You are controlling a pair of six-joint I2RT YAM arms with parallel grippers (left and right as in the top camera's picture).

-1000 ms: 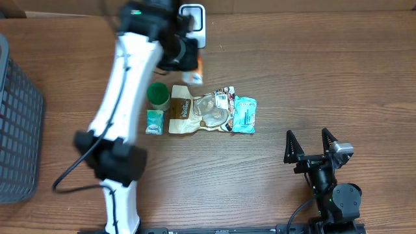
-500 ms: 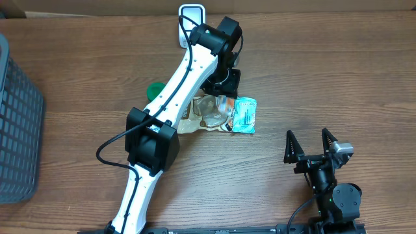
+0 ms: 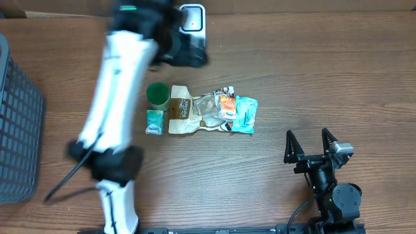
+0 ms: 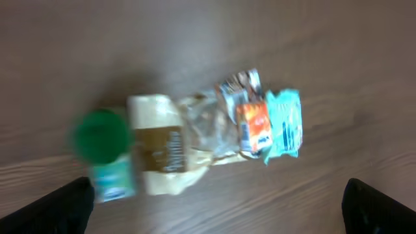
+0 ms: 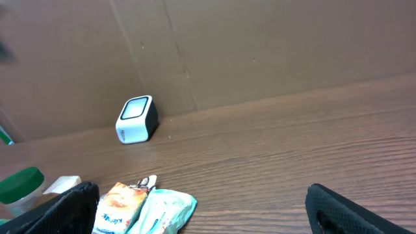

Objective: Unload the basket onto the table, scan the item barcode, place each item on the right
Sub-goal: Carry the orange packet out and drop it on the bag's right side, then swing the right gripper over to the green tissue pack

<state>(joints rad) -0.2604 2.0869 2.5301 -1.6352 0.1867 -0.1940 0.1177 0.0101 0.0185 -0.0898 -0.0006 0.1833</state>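
My right gripper will reach outward and left in the overhead view, across to the teal wipes packet, tilting down onto its near end.
The orange packet lies loose on the pile of items in mid-table, also seen in the left wrist view and the right wrist view. The white barcode scanner stands at the table's back edge. My left gripper, blurred by motion, hangs beside the scanner, apart from the packet. Its jaws are wide open with nothing between them. My right gripper rests open at the front right, empty.
The pile also holds a teal wipes packet, a tan pouch, a green-lidded jar and a small teal packet. A dark mesh basket stands at the left edge. A cardboard wall backs the table.
My left gripper carried the orange packet from the scanner to the pile, opened and let it go, then swung back toward the scanner. The right arm has not moved.
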